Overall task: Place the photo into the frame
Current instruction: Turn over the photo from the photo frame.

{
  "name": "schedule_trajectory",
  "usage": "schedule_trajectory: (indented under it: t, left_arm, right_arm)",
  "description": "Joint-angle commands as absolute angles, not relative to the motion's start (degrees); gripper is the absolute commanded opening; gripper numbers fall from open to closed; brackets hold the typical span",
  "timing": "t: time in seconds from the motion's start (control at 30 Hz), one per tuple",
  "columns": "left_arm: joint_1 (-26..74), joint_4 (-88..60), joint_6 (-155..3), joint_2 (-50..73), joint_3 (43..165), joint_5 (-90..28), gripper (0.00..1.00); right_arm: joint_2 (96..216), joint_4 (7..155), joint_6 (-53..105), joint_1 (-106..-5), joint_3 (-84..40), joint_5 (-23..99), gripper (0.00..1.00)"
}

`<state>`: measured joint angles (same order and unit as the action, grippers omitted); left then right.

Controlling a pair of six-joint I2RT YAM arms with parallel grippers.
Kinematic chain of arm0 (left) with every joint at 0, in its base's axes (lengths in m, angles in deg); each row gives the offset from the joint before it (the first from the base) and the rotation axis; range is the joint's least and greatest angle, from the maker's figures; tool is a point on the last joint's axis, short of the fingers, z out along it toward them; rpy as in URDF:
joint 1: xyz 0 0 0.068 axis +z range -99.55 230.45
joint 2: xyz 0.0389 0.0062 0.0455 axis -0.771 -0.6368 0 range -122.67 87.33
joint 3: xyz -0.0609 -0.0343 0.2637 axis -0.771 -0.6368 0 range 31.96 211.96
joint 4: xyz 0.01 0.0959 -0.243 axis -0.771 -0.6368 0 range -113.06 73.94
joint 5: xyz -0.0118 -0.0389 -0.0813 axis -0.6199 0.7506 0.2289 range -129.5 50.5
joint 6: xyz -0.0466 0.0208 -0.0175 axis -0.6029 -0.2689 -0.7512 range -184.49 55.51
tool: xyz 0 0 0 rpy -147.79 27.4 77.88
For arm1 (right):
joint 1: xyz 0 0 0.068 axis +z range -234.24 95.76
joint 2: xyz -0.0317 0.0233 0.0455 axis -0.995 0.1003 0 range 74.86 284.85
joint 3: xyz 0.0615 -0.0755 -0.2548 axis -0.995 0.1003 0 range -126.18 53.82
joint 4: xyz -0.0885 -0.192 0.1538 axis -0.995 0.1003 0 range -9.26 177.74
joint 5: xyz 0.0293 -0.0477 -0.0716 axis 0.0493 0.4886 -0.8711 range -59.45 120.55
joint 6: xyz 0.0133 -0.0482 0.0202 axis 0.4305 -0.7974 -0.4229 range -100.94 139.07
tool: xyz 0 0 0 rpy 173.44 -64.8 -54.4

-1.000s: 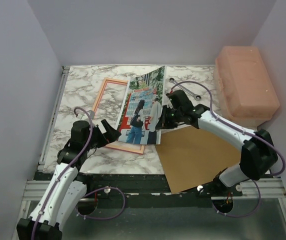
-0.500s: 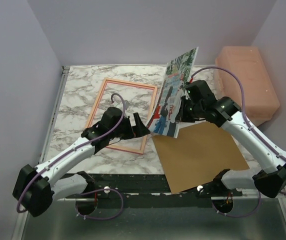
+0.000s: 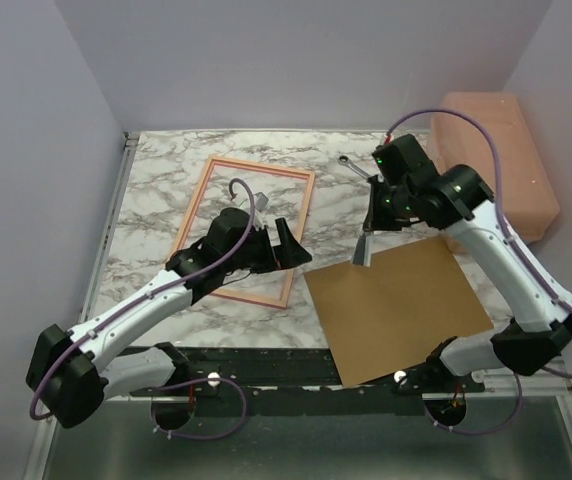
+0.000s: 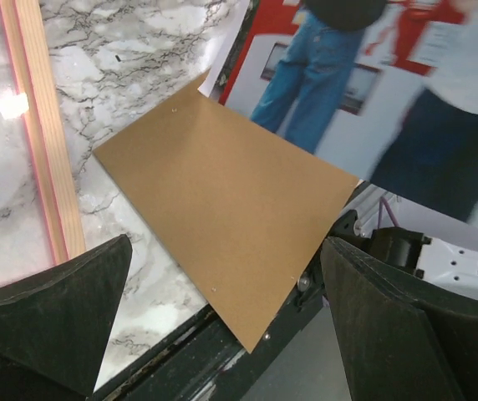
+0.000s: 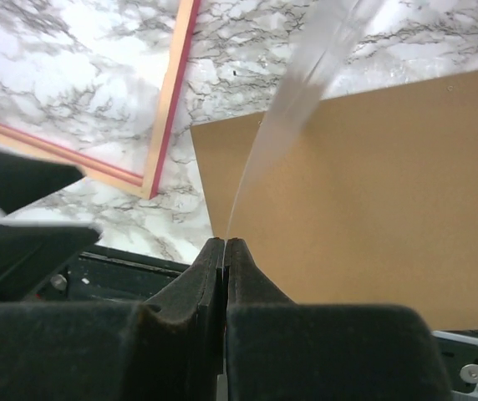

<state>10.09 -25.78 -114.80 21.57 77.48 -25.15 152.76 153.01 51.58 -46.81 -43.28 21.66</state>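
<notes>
The photo hangs upright and the frame lies flat, so my right gripper will next lower toward the frame's panel-side edge and lay the photo printed side down.
My right gripper is shut on the photo and holds it upright in the air above the brown backing panel's far-left corner. In the top view the photo is only a thin pale sliver. In the right wrist view the shut gripper pinches the photo's edge. In the left wrist view the photo's printed side shows two people in jeans. The pink frame lies flat at the table's left-centre, pale wood side up, and also shows in both wrist views. My left gripper is open and empty over the frame's near-right corner.
A brown fibreboard backing panel lies at the table's near right, overhanging the front edge; it also shows in the wrist views. A large pink box stands at the back right. A metal tool lies behind the right gripper.
My right gripper lifted the photo off the frame, carried it right and turned it edge-on to the top camera. My left arm moved right to the frame's near-right corner.
</notes>
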Motion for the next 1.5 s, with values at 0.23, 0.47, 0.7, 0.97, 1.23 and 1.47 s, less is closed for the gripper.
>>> schedule_trajectory:
  t: [0.23,0.47,0.7,0.97,1.23,1.47]
  left_arm:
    - [14.86,-40.45,-119.16,43.2,71.49,-34.39,0.98]
    - [23.19,-32.14,-124.28,49.54,60.56,-25.19,0.98]
    - [24.87,-26.08,-125.66,46.19,56.68,-21.98,0.98]
    - [25.99,-18.66,-127.26,41.21,53.41,-20.1,0.98]
    - [27.93,-16.36,-126.51,34.11,52.99,-19.47,0.93]
    - [28.02,-12.22,-125.78,29.85,52.84,-17.59,0.87]
  right_arm:
    - [175.69,149.95,44.29,-42.48,-45.53,30.11,0.01]
    - [180.78,136.44,47.71,-35.33,-39.92,38.42,0.06]
    - [182.84,124.19,53.3,-34.3,-33.94,43.97,0.2]
    - [178.84,113.45,57.44,-34.32,-25.16,49.83,0.66]
    - [173.2,113.91,58.31,-35.75,-19.32,43.93,0.77]
    - [168.63,114.32,53.76,-45.99,-10.11,42.66,0.77]
